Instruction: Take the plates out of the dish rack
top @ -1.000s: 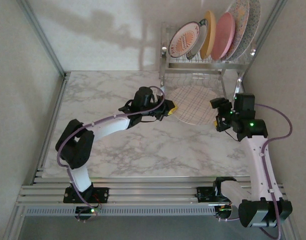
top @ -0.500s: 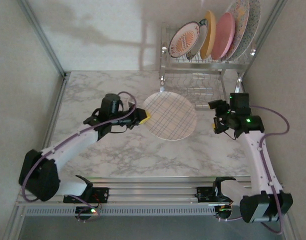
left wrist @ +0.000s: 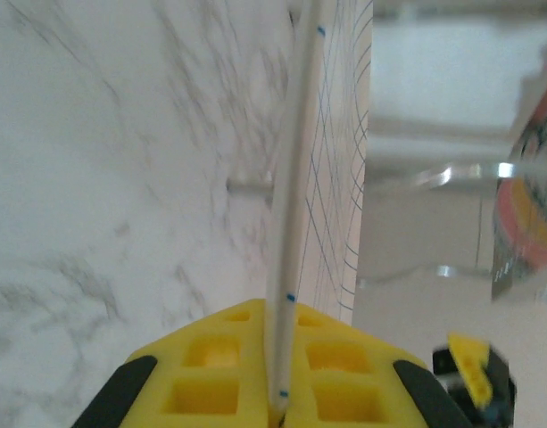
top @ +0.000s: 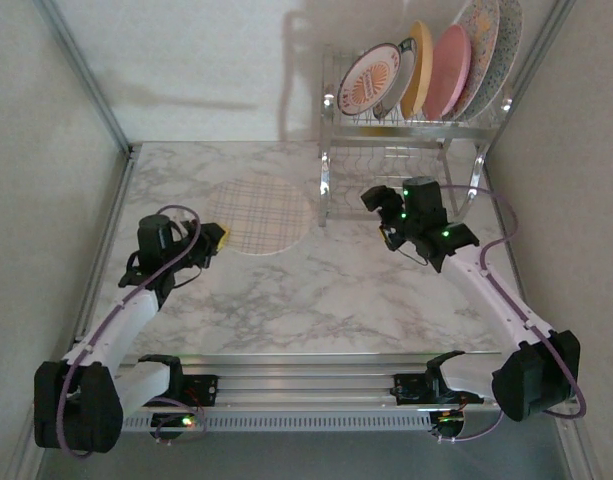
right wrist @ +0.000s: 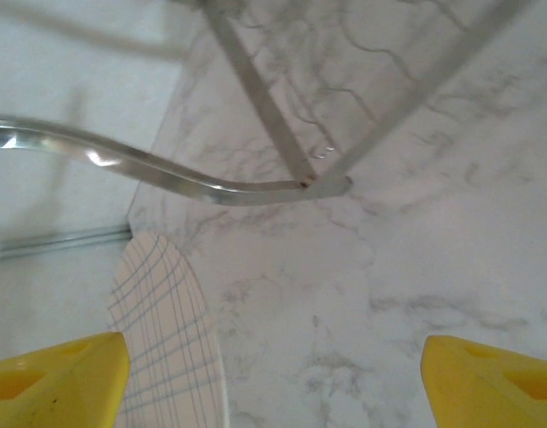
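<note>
The plaid plate will next move outward with my left gripper and go down flat onto the bare marble, below and outward, where my left gripper will let go of the plate's rim.
My left gripper [top: 215, 238] is shut on the rim of a cream plate with a plaid grid [top: 261, 213] and holds it flat, well above the back left of the table. In the left wrist view the plate's edge [left wrist: 291, 214] runs up from between the yellow pads [left wrist: 211, 383]. The chrome dish rack [top: 401, 128] stands at the back right. In its upper slots stand a sunburst plate [top: 369, 80], a yellow-orange plate [top: 418, 68], a pink plate [top: 448, 70] and speckled plates [top: 483, 40]. My right gripper [top: 379, 203] hangs open and empty in front of the rack.
The right wrist view looks down on bare marble [right wrist: 380, 294], the plaid plate [right wrist: 166, 348] at the left and a chrome rack foot [right wrist: 219, 189] above. A metal frame post [top: 86, 80] and walls close in the left and back sides.
The left arm has swung left, carrying the plaid plate from in front of the rack to the back left of the table. The right gripper has moved left, in front of the rack, and opened a little wider.
</note>
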You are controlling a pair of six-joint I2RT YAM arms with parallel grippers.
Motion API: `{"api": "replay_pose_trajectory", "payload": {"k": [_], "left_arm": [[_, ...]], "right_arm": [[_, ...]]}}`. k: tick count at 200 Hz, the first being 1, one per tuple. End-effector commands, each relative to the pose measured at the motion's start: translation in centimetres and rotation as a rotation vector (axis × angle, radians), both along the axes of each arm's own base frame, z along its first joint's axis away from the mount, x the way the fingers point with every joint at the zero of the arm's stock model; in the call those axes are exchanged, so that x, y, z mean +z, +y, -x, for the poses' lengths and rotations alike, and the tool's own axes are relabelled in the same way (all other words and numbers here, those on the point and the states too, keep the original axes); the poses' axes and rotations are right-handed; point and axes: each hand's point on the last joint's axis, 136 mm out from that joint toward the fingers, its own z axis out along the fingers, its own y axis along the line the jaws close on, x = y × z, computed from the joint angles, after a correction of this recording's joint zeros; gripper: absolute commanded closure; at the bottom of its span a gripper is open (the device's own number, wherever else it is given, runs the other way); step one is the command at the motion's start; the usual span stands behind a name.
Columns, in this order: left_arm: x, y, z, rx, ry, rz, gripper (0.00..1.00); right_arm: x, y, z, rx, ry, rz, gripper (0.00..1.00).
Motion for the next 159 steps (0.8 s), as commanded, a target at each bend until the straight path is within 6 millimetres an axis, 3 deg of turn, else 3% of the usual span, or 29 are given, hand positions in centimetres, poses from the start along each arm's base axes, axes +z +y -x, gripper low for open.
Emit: {"api": "replay_pose_trajectory", "payload": {"k": [1, 23, 67, 110, 159], "left_arm": [[2.8, 2.0, -3.3, 0.111, -0.167, 0.056, 1.0], [1.7, 2.8, -5.9, 0.15, -0.183, 0.049, 1.0], [-1.0, 4.2, -10.8, 0.204, -0.178, -0.006, 1.0], [-3.1, 4.5, -14.6, 0.192, -0.174, -0.026, 1.0], [-6.1, 5.1, -16.9, 0.187, -0.135, -0.039, 1.0]], "right_arm": [[5.0, 3.5, -0.9, 0.236, -0.398, 0.088, 0.15], [6.0, 5.4, 1.7, 0.416, -0.567, 0.267, 0.12], [7.7, 5.4, 5.1, 0.497, -0.791, 0.465, 0.08], [9.0, 5.5, 5.8, 0.508, -0.843, 0.47, 0.08], [10.4, 6.4, 5.6, 0.539, -0.907, 0.524, 0.08]]}}
